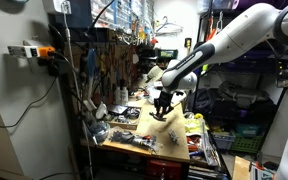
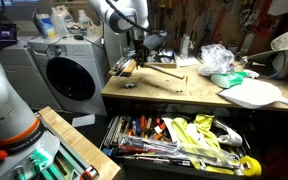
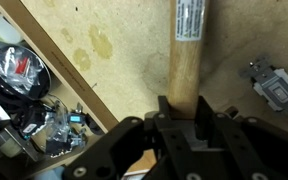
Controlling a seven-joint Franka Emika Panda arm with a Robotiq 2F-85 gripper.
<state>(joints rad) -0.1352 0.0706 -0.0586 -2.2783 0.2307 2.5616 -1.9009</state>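
Clear benchtop (image 2: pixel 157 79) (image 3: pixel 134 68) is just below my gripper. My gripper should next turn and go down until the wooden handle lies along that bare surface, then let go of the end of the handle.
My gripper (image 3: pixel 184 108) is shut on the end of a light wooden handle (image 3: pixel 187 55). The handle has a printed label near its far end and is held up above the stained wooden workbench top (image 3: pixel 114 60). In both exterior views the gripper (image 1: pixel 162 103) (image 2: pixel 136 58) is low over the bench, near its edge. In an exterior view the handle (image 2: pixel 164 71) runs out from the gripper across the benchtop. Its head is hidden in the wrist view.
A small grey metal part (image 3: pixel 274 85) lies on the bench beside the handle. Tools and clutter (image 3: pixel 24 100) sit below the bench edge. An open drawer of tools (image 2: pixel 174 140), a washing machine (image 2: pixel 69 75), a plastic bag (image 2: pixel 216 58) and a white sheet (image 2: pixel 254 95) surround the bench.
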